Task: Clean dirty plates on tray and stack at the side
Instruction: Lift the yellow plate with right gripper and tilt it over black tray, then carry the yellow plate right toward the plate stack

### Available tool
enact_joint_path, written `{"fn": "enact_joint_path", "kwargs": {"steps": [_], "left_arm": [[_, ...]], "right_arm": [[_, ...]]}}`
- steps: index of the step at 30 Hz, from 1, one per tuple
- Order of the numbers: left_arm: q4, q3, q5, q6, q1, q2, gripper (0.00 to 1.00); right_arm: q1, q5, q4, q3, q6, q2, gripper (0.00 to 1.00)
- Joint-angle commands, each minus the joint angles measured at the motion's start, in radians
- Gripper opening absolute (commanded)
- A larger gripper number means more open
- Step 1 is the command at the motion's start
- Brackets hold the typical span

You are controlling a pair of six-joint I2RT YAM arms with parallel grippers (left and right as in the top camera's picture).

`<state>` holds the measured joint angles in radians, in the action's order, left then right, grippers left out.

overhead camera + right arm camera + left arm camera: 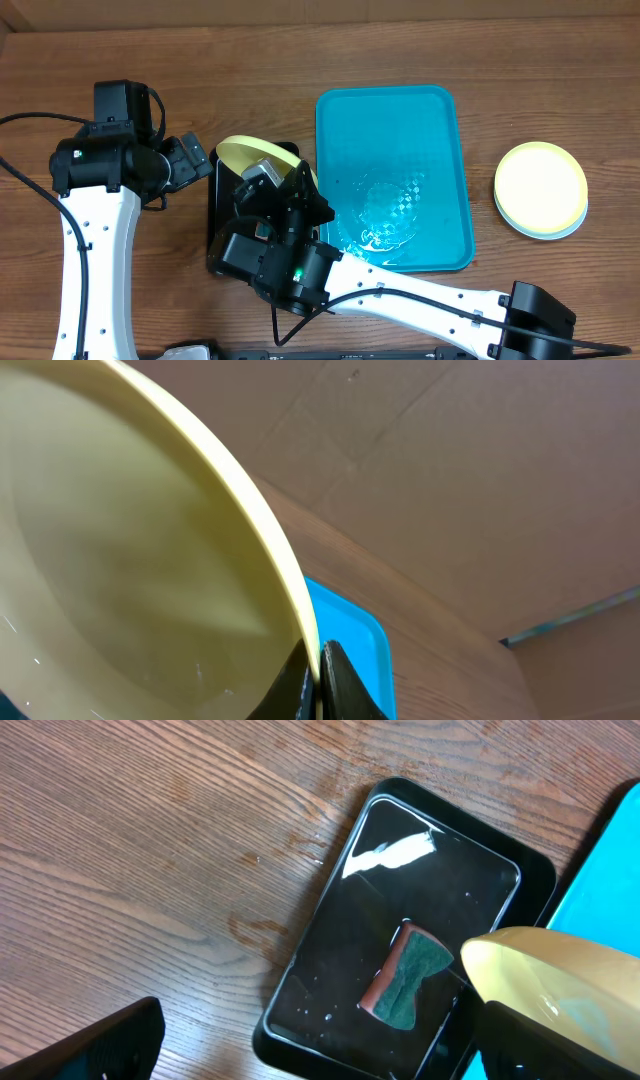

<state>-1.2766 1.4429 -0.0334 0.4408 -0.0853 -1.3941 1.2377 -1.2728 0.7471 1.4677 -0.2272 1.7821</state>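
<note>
My right gripper should carry the plate over the turquoise tray [395,175] and down onto the stacked plates, because they are to the right of my right gripper in the overhead view.
My right gripper [318,678] is shut on the rim of a pale yellow-green plate [130,580] and holds it tilted on edge over the black tray [222,215]. The plate also shows in the overhead view [255,153] and in the left wrist view [560,975]. My left gripper [310,1055] is open and empty above the table, left of the black tray [330,970]. A green and brown sponge [405,978] lies in the wet black tray. The turquoise tray [395,175] holds no plates, only wet streaks. Stacked plates [541,188] sit on the table to its right.
The wooden table [120,50] runs all round. A cardboard wall [470,470] stands behind it. The right arm's white link [420,295] crosses the front of the table below the turquoise tray.
</note>
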Motion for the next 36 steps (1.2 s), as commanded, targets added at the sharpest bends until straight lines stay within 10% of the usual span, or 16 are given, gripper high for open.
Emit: {"fn": "enact_joint_path", "kwargs": {"steps": [1,21,30,36], "left_arm": [[-0.002,0.011,0.001,-0.018,-0.001,0.008,1.00],[-0.002,0.011,0.001,-0.018,-0.001,0.008,1.00],[-0.002,0.011,0.001,-0.018,-0.001,0.008,1.00],[-0.002,0.011,0.001,-0.018,-0.001,0.008,1.00]], "right_arm": [[0.002,-0.035,-0.022,0.020,-0.004,-0.014,0.04],[-0.085,-0.004,-0.024,0.020,-0.136,-0.014,0.04],[-0.466,1.221,-0.011,0.021,-0.219,-0.043,0.04],[-0.756,1.545,0.005,0.021,-0.246,-0.190,0.04]]}}
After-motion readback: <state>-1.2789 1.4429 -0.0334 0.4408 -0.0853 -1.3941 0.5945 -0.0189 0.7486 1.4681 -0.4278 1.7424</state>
